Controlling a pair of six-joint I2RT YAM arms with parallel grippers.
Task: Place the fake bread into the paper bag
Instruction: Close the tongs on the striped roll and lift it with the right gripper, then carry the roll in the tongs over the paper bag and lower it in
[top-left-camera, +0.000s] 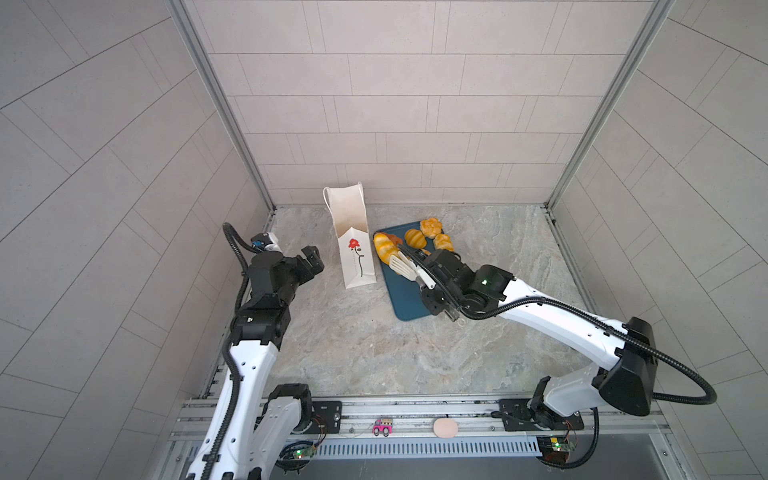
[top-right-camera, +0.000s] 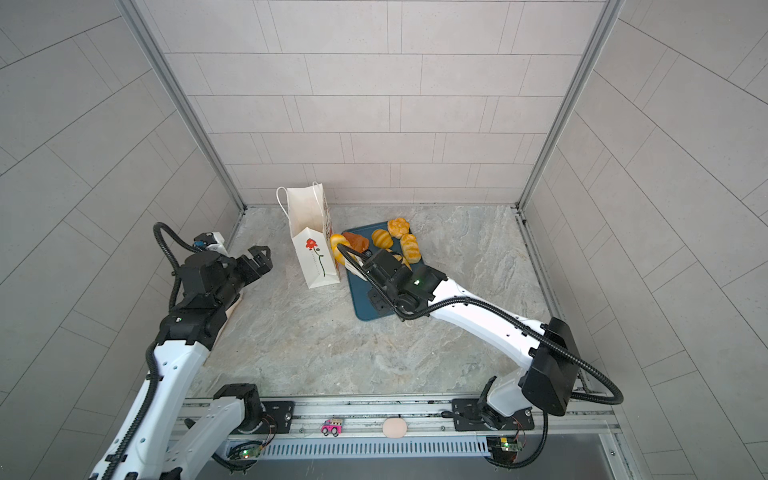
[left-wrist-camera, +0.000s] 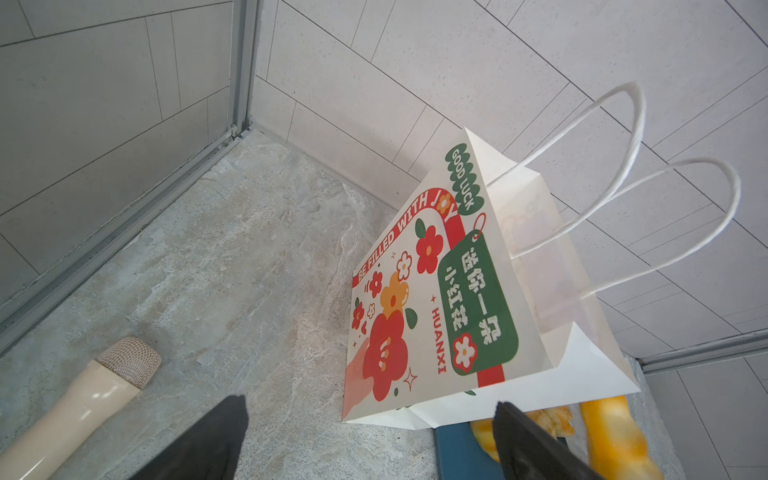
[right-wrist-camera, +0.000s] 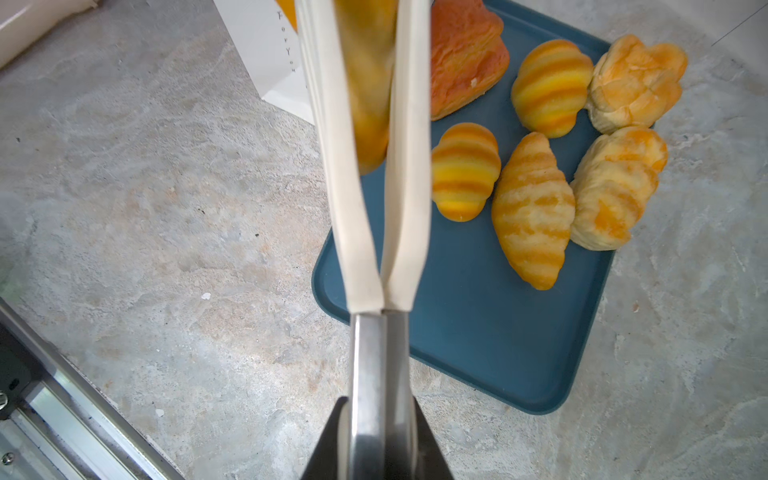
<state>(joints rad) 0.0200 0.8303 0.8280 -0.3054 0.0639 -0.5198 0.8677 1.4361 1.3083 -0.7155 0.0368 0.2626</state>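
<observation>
The bag's opening (top-left-camera: 348, 211) lies outward of my right gripper. My right gripper next needs to go up and outward, so that the bread is over that opening and I can release the tongs' handles.
The white paper bag (top-left-camera: 353, 249) with a red flower stands upright, mouth open, left of the dark-blue tray (top-left-camera: 405, 303). My right gripper (right-wrist-camera: 378, 415) is shut on the steel handles of cream-tipped tongs (right-wrist-camera: 365, 187). The tongs pinch a long yellow bread (right-wrist-camera: 370, 83), held just right of the bag, also seen as the long bread (top-left-camera: 384, 248) in a top view. On the tray lie a striped roll (right-wrist-camera: 465, 170), a croissant (right-wrist-camera: 532, 212), a reddish-brown loaf (right-wrist-camera: 465, 54) and several other pastries. My left gripper (left-wrist-camera: 370, 428) is open and empty, left of the bag (left-wrist-camera: 436, 299).
A cream microphone-shaped object (left-wrist-camera: 83, 399) lies on the stone floor beside my left arm. Tiled walls close in the back and both sides. A pink toy car (top-left-camera: 382, 428) and a pink oval (top-left-camera: 444, 428) sit on the front rail.
</observation>
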